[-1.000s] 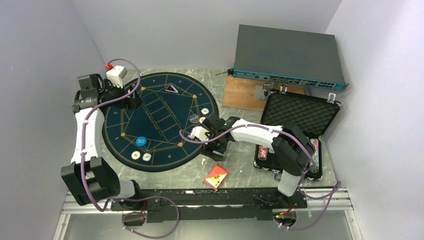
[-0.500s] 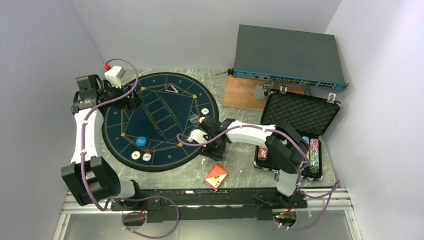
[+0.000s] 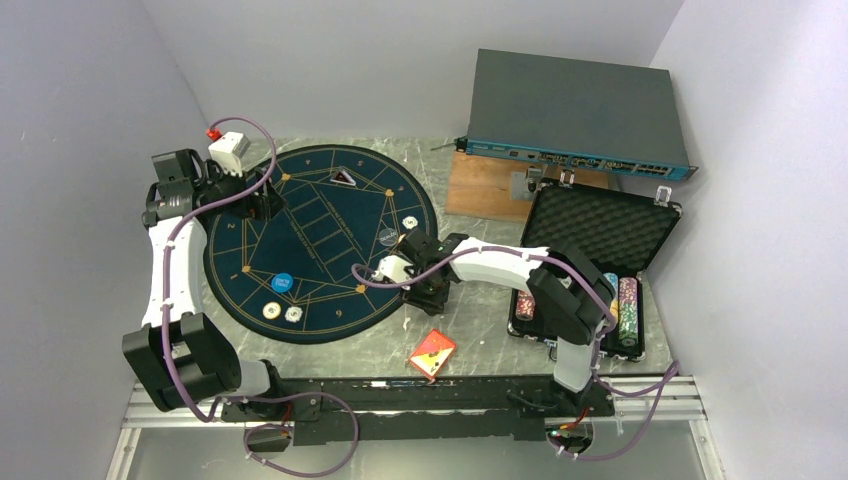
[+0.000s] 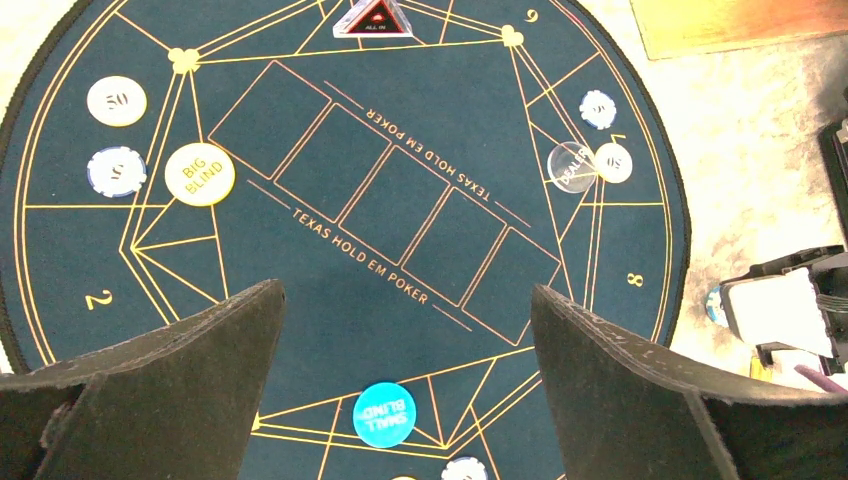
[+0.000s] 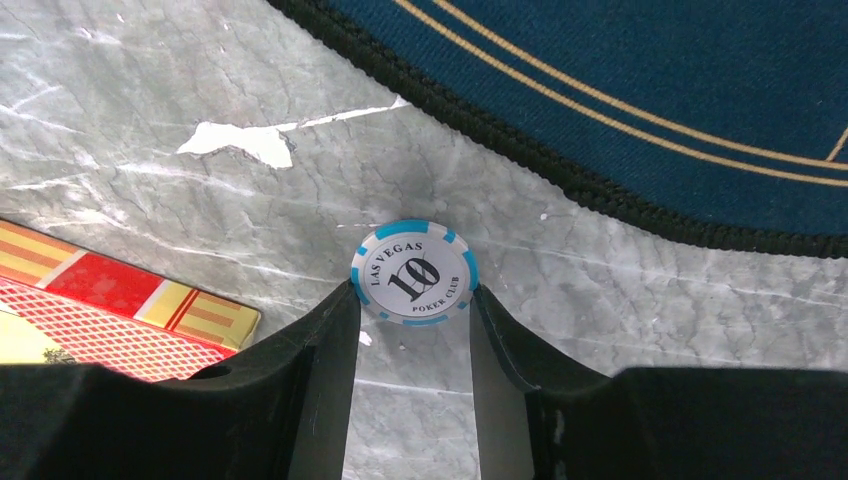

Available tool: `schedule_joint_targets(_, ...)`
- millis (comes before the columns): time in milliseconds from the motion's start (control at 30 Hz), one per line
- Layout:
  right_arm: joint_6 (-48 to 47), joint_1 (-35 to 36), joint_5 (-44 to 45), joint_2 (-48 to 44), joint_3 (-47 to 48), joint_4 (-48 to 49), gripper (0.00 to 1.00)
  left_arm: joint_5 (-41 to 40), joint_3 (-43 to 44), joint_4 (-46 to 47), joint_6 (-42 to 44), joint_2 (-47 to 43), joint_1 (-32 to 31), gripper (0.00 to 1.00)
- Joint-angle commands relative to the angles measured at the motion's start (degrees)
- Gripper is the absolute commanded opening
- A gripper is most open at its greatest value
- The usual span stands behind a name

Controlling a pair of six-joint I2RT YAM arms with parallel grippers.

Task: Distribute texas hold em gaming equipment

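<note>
My right gripper will carry the white chip outward, to the left in the top view, to the bare mat by the dealer disc and release it there.
A white poker chip with a light-blue rim, marked 10, lies on the marble just off the mat's edge. My right gripper is shut on it, a fingertip against each side. The red-backed card deck lies close in front of it. On the navy mat sit a yellow disc, a blue disc and several chips. Above the mat's far-left side my left gripper hangs open and empty.
The black foam-lined case stands open at the right, with rows of chips in its base. A grey rack unit rests on a wooden board at the back.
The right gripper's jaws have narrowed onto the chip, and the arm has edged left toward the mat's edge. The left arm has barely shifted.
</note>
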Motion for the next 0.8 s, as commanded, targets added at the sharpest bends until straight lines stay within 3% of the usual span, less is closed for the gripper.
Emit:
schedule_joint_targets(0,-0.9,-0.1,-1.4,-2.0,3.5,0.6,0.10,2.0,0.6,1.2,-0.3,-1.2,0.4,0.98)
schedule_joint_targets(200,-1.0,-0.1,-2.1,-1.2,8.8,0.5,0.08,3.3,1.5,0.8,-0.9,0.1,1.1,0.98)
schedule_joint_targets(767,-2.3,-0.7,-1.4,14.3,29.7,-0.8,0.08,5.2,1.9,0.9,-1.9,1.9,3.5,0.97)
